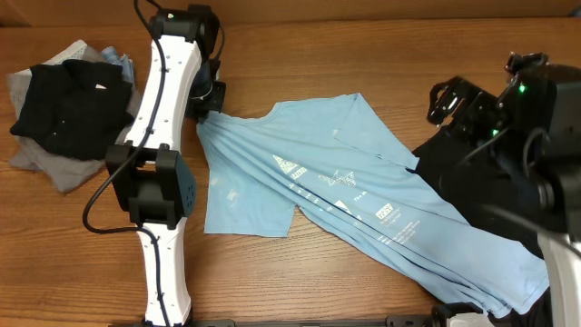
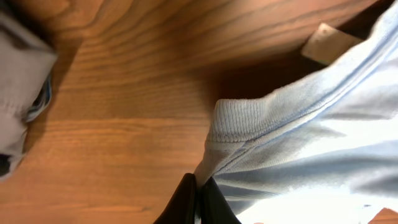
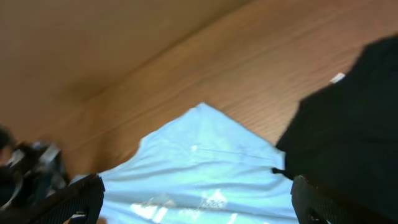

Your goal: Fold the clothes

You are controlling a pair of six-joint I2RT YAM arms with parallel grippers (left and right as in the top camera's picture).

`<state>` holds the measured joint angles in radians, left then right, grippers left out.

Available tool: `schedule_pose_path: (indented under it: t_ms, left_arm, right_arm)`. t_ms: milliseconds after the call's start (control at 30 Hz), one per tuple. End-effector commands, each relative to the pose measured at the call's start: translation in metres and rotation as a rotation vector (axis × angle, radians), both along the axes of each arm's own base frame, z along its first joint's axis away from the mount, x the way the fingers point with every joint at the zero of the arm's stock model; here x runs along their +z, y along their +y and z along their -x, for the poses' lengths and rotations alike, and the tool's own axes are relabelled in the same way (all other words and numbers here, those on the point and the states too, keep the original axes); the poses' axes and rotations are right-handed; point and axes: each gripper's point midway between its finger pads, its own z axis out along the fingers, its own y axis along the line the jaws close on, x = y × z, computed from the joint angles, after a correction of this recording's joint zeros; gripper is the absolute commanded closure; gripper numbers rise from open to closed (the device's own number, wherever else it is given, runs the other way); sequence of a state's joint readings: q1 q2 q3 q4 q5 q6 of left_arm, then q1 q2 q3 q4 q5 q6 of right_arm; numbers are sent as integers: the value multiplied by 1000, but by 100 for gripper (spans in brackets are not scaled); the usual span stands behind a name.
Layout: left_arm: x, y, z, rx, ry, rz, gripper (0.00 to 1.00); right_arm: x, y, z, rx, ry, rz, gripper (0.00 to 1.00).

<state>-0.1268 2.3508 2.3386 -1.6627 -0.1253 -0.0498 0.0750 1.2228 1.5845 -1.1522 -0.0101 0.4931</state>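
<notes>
The left gripper draws the shirt's edge to the left in the overhead view, toward the pile, next and releases it, since bare tabletop lies that way.
The light blue T-shirt (image 1: pixel 345 195) with small white print lies spread diagonally from the table's centre to the front right. My left gripper (image 1: pixel 207 111) is shut on the shirt's left edge. In the left wrist view the gripper (image 2: pixel 198 198) pinches the cloth just below the ribbed collar (image 2: pixel 235 121). My right gripper (image 1: pixel 442 102) hovers open by the shirt's far right corner. In the right wrist view its fingers (image 3: pixel 78 199) stand wide apart over the blue shirt (image 3: pixel 205 165), holding nothing. A black garment (image 1: pixel 481 186) lies partly under the shirt on the right.
A pile of black and grey clothes (image 1: pixel 59 113) sits at the back left, its grey edge (image 2: pixel 18 87) showing in the left wrist view. The black garment (image 3: pixel 354 118) fills the right side of the right wrist view. Bare wooden tabletop (image 1: pixel 300 282) lies in front.
</notes>
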Motion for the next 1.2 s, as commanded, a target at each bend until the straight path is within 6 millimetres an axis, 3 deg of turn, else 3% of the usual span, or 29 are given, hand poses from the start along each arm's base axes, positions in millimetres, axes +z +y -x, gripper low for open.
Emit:
schedule_pose_path:
  t_ms: [0,133,200,333,467,600,767,933,1067,1167]
  left_arm:
    - [21,24,1,51,-41,-75,96]
    - [55,37,4,87,-125,-72,96]
    - [78,45,8,104,-185,-79,96]
    - [125,49,20,121,-303,-60,84]
    - [152,51,30,117,-374,-58,68]
    - [162,54,34,121,-398,-66,65]
    - [166,48,37,94,-406,-38,65]
    - [165,16,38,0,-391,104,67]
    - [165,-16,40,-115,-378,213,66]
    - [166,-37,39,-171,-387,252,61]
  right_arm:
    - [-9,-25,-9,-84,36,9,1]
    - [-29,-50,-19,-159,107,8,0]
    - [-38,-53,-23,-159,133,-6,0]
    - [-48,-28,-46,47,125,-31,0]
    - [-71,-11,-66,160,166,-89,0]
    - [-110,-14,-79,146,270,-97,2]
    - [-153,-44,-90,-13,391,-136,9]
    - [-197,-81,-92,-143,502,-183,28]
    - [-226,-84,-87,-142,576,-223,37]
    - [-243,-83,-82,-144,625,-231,50]
